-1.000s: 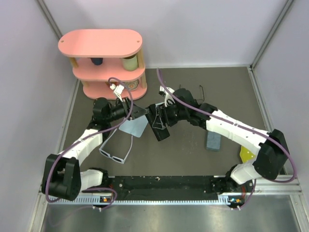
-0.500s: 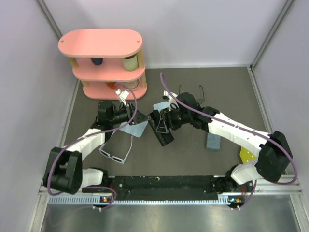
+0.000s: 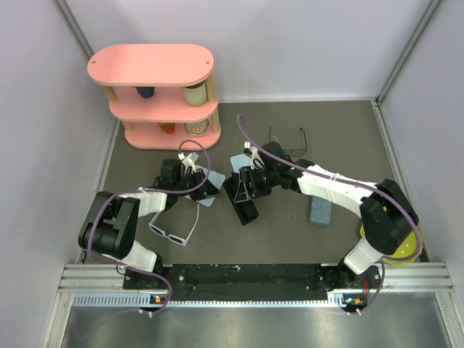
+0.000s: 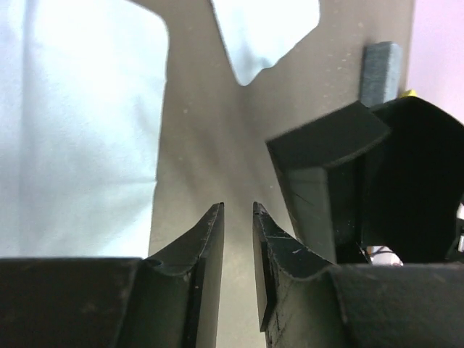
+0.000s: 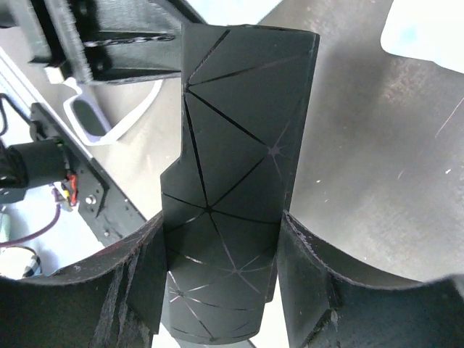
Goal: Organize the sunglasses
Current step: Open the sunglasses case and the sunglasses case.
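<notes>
Next, my right gripper lowers the black case [image 3: 243,201] until it rests on the bare tabletop, then releases it, since that open patch is straight below my right gripper.
The white-framed sunglasses [image 3: 174,232] lie open on the table near the left arm; they also show in the right wrist view. The thin wire-framed sunglasses [image 3: 287,138] lie at the back of the table, apart from both grippers. My left gripper [image 3: 207,190] sits low at the right edge of a light blue cloth [image 3: 204,187]. In the left wrist view the left gripper [image 4: 237,206] shows a narrow gap with only bare table inside. My right gripper [image 3: 251,184] is shut on the black case [image 3: 243,201], which fills the right gripper [image 5: 221,221] from finger to finger.
A pink three-tier shelf [image 3: 156,94] stands at the back left. A grey-blue case [image 3: 319,210] lies right of centre and a yellow object [image 3: 406,243] near the right arm's elbow. A second light blue cloth [image 4: 264,32] lies beyond the black case [image 4: 362,188].
My left gripper has come down and toward the near side onto the cloth's edge, and its jaws have narrowed. The right gripper with the black case has also come down.
</notes>
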You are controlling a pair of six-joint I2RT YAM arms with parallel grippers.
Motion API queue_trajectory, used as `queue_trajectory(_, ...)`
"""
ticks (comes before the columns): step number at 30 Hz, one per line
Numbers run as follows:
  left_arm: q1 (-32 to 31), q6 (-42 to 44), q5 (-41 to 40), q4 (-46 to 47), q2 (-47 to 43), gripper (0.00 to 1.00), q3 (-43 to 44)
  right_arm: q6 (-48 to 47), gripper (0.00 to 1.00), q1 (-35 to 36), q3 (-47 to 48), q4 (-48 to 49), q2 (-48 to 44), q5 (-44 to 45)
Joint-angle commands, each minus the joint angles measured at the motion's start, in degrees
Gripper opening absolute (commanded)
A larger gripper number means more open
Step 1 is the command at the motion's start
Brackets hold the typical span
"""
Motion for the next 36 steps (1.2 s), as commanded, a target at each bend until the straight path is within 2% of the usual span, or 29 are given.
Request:
queue_trajectory(1, -1.4, 4.0, -5.8, -5.3, 1.3, 0.27, 3.0, 1.0, 0.0, -0.4, 0.6, 3.8, 4.5, -0.1)
queue_trajectory(6, -2.0, 3.6, -6.5, -6.2, -1.4, 0.33, 4.3, 1.1, 0.0, -0.5, 1.4, 3.8, 7.8, 1.1)
queue_trajectory(10, -2.3, 3.2, -5.5, -5.0, -3.2, 0.43, 3.9, 1.3, 0.0, -0.4, 1.8, 4.5, 9.9, -0.2)
queue_trajectory(17, -5.9, 2.3, -4.6, -4.1, 1.8, 0.41, 5.8, 2.9, 0.0, -0.5, 1.7, 8.0, 12.5, -4.9)
queue_trajectory(20, -7.6, 3.5, -6.4, -7.7, 4.1, 0.4, 9.0, 3.5, 0.0, -0.6, 1.4, 8.7, 12.7, -5.2)
queue_trajectory(25, -9.5, 4.6, -14.2, -20.2, 6.8, 0.4, 14.5, 4.0, 0.0, -1.1, 0.8, 9.6, 13.1, -5.4)
queue_trajectory(30, -10.8, 4.3, -18.7, -25.6, 8.3, 0.41, 16.3, 4.4, 0.0, -1.5, 0.5, 10.0, 13.4, -4.7)
queue_trajectory(33, -11.1, 3.9, -20.2, -27.1, 8.1, 0.45, 16.7, 4.4, 0.0, -1.7, 0.3, 10.2, 13.6, -4.5)
queue_trajectory(36, -11.2, 4.7, -21.6, -28.9, 7.0, 0.58, 17.2, 4.5, 0.0, -1.9, 0.0, 10.5, 13.6, -4.5)
